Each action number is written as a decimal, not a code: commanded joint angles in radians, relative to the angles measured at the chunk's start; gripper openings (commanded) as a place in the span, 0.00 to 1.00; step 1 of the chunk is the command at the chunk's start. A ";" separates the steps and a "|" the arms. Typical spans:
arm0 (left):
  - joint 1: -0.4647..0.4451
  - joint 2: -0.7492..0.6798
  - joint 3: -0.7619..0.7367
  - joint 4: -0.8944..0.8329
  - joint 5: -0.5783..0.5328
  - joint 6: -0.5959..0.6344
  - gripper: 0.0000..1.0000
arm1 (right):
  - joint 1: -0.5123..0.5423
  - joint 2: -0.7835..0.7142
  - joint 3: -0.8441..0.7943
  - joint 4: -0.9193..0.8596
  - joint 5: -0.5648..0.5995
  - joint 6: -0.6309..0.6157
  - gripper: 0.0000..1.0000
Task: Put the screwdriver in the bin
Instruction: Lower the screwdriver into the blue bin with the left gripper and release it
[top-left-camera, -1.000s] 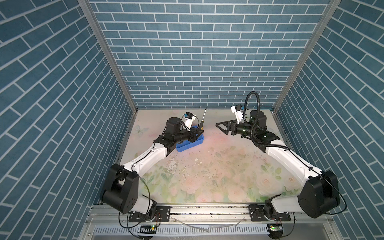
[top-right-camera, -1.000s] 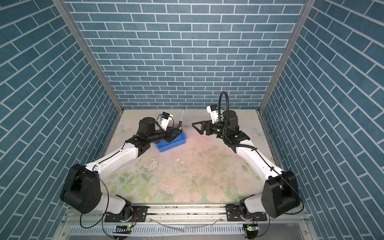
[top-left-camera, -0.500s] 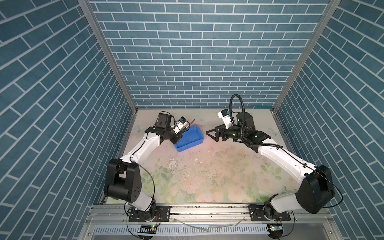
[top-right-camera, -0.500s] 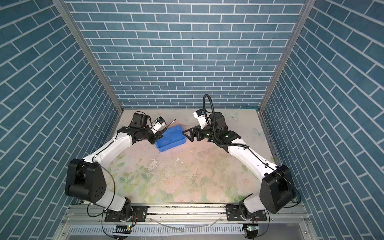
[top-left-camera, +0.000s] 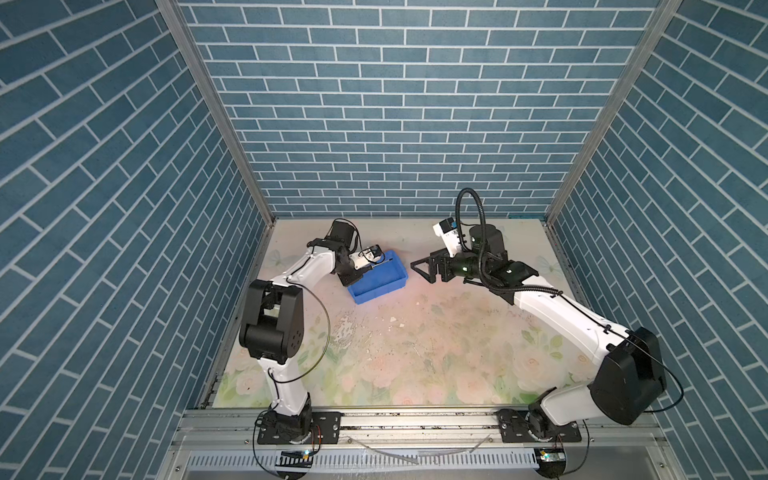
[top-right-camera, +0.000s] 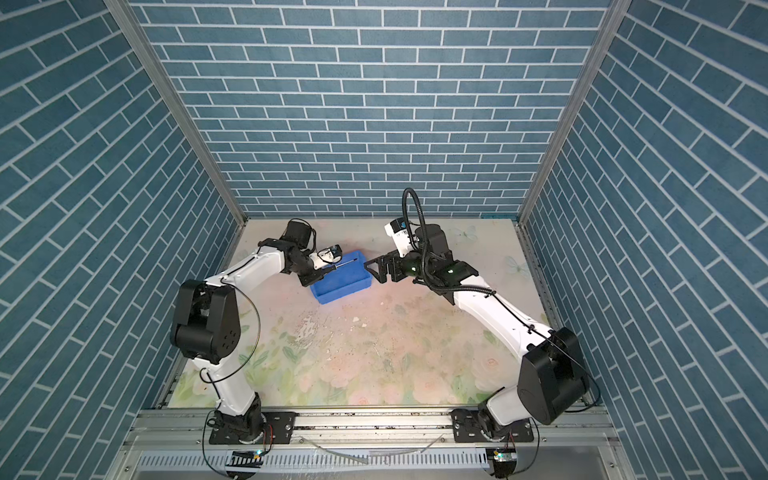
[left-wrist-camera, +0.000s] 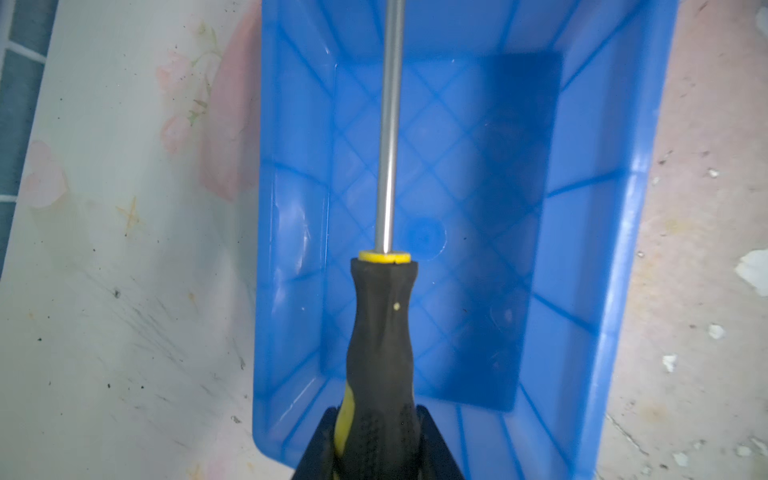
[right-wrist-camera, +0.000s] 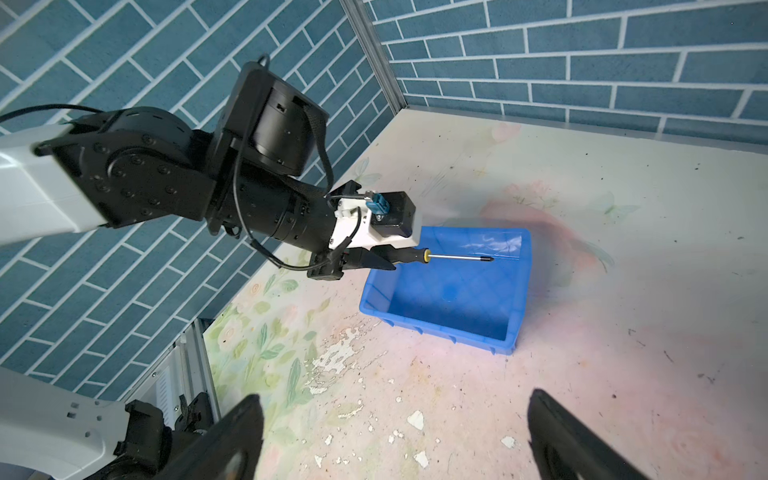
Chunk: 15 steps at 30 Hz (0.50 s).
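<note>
The screwdriver (left-wrist-camera: 382, 324) is held level above the bin's empty bottom. My left gripper should move down between the bin's long sides next and let go of the rear of the screwdriver's handle.
The screwdriver (left-wrist-camera: 382, 324), with a black and yellow handle and a silver shaft (right-wrist-camera: 453, 258), is held level just above the blue bin (left-wrist-camera: 582, 216). Its tip points along the bin, seen in both top views (top-left-camera: 384, 262) (top-right-camera: 347, 262). My left gripper (left-wrist-camera: 376, 419) is shut on the rear of the handle at the bin's near end (top-left-camera: 362, 270) (top-right-camera: 328, 270) (right-wrist-camera: 380, 261). The bin (top-left-camera: 376, 296) (top-right-camera: 338, 296) (right-wrist-camera: 440, 324) has nothing inside. My right gripper (top-left-camera: 419, 270) (top-right-camera: 372, 271) (right-wrist-camera: 395, 419) hovers open just right of the bin, holding nothing.
The floral table mat (top-left-camera: 415, 353) has flaked white paint chips (right-wrist-camera: 415, 419) in front of the bin. Blue brick walls close in the back and both sides. The left wall stands close behind the left arm (right-wrist-camera: 166, 174).
The left arm drew back to the left and tipped the screwdriver from upright to level over the bin. The right gripper moved left toward the bin and stayed about as wide open.
</note>
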 joint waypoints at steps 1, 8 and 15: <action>-0.008 0.051 0.049 -0.059 -0.022 0.056 0.00 | 0.007 0.005 0.050 -0.036 0.004 -0.050 0.99; -0.035 0.122 0.085 -0.045 -0.060 0.097 0.00 | 0.006 -0.030 0.042 -0.108 0.010 -0.077 0.99; -0.052 0.167 0.111 -0.048 -0.090 0.097 0.08 | 0.005 -0.050 0.043 -0.123 0.028 -0.088 0.99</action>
